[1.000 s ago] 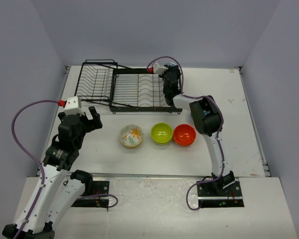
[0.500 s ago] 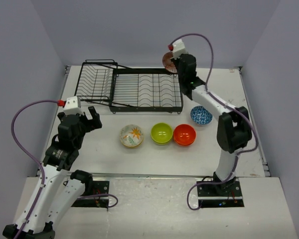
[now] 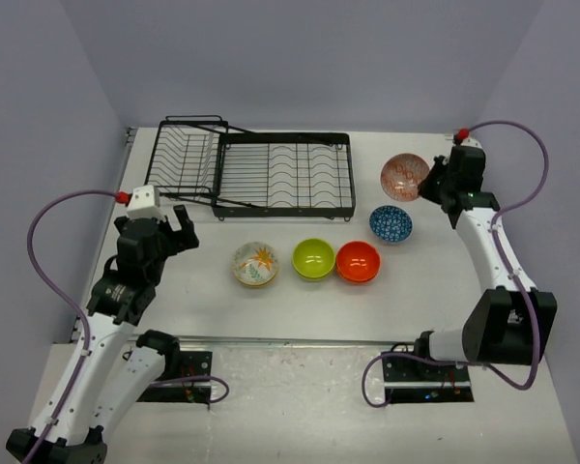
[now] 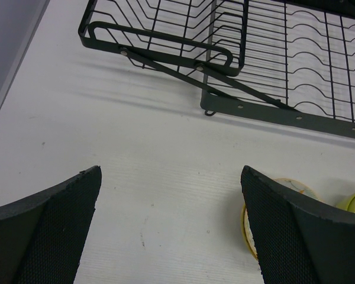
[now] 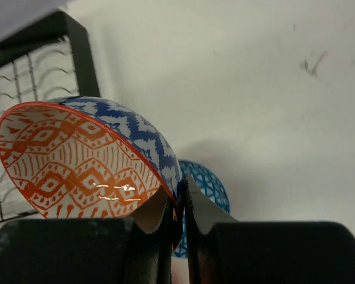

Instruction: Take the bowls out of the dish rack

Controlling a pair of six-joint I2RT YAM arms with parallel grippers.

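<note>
The blue speckled bowl (image 3: 391, 223) is empty and stands below my right gripper and back from it. My right gripper will move back and down to release the pinkish-brown bowl (image 3: 404, 174) inside it.
My right gripper (image 3: 431, 183) is shut on the rim of a pinkish-brown patterned bowl (image 3: 404, 174), orange-red inside and blue zigzag outside in the right wrist view (image 5: 77, 160), held tilted above the table right of the black dish rack (image 3: 261, 172). The rack holds no bowls. On the table stand a blue speckled bowl (image 3: 391, 223), an orange-red bowl (image 3: 358, 261), a lime green bowl (image 3: 313, 258) and a cream floral bowl (image 3: 255, 264). My left gripper (image 3: 179, 228) is open and empty, left of the floral bowl (image 4: 284, 195).
Purple-grey walls close in the table on the left, back and right. The rack's smaller angled basket (image 4: 165, 29) lies ahead of my left gripper. The table's right edge (image 3: 493, 242) runs below my right arm.
My right gripper lifted the pinkish-brown bowl out of the rack's right end and carried it right and toward the front, to just behind the blue bowl. The left arm barely moved.
</note>
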